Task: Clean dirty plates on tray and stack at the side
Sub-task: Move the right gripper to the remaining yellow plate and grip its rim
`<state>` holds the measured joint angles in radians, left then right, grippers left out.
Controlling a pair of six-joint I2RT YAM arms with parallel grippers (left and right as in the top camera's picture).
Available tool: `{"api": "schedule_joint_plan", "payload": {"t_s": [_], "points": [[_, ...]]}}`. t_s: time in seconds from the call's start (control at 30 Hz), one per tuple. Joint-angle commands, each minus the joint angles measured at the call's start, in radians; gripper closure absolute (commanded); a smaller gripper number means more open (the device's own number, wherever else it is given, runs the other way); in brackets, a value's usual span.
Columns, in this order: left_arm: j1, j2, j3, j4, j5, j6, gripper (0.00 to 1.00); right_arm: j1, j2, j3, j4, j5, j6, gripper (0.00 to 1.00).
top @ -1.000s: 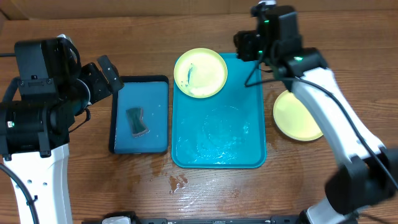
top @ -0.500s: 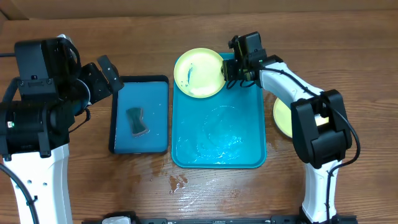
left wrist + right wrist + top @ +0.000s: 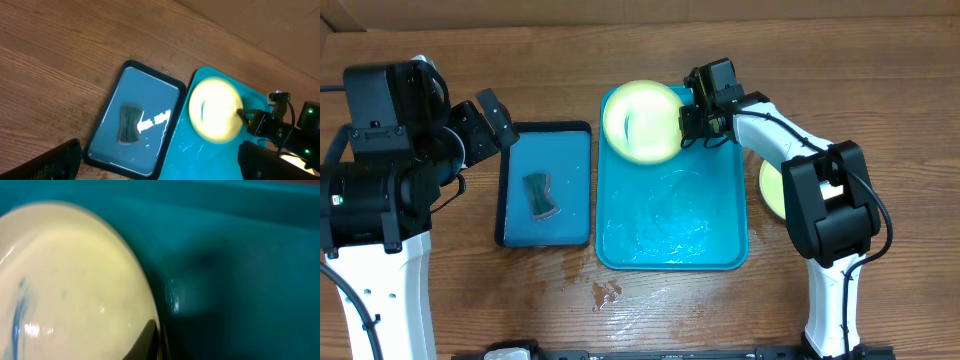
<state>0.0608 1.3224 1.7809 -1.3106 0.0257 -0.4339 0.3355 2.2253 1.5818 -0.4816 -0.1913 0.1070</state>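
The plate now crowds the far corner of the teal tray, so the robot's right gripper next needs to carry it back onto the tray's open middle and let go of the plate's rim there.
A yellow-green plate with a bluish smear lies blurred at the back left corner of the teal tray. My right gripper is shut on the plate's right rim. In the right wrist view the plate fills the left side, with a dark fingertip pressed on its rim over the tray. My left gripper hangs open over the table's left side. Its wrist view shows the plate, the tray and wide-apart fingers. A second yellow-green plate lies on the table right of the tray, half hidden by my right arm.
A smaller dark-rimmed blue tray sits left of the teal tray, holding a dark sponge. From the left wrist the same tray and sponge show. Water puddles lie on the wood in front of the teal tray.
My right arm came down from the back onto the plate's right rim and its gripper closed on it. The plate now looks blurred and slightly shifted. The left arm has not moved.
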Motion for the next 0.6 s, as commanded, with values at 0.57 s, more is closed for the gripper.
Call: {"api": "schedule_joint_plan", "payload": {"t_s": [0.57], "points": [[0.003, -0.002, 0.013, -0.003, -0.010, 0.019, 0.00, 0.001, -0.476, 0.023, -0.647, 0.153, 0.217, 0.96]]}}
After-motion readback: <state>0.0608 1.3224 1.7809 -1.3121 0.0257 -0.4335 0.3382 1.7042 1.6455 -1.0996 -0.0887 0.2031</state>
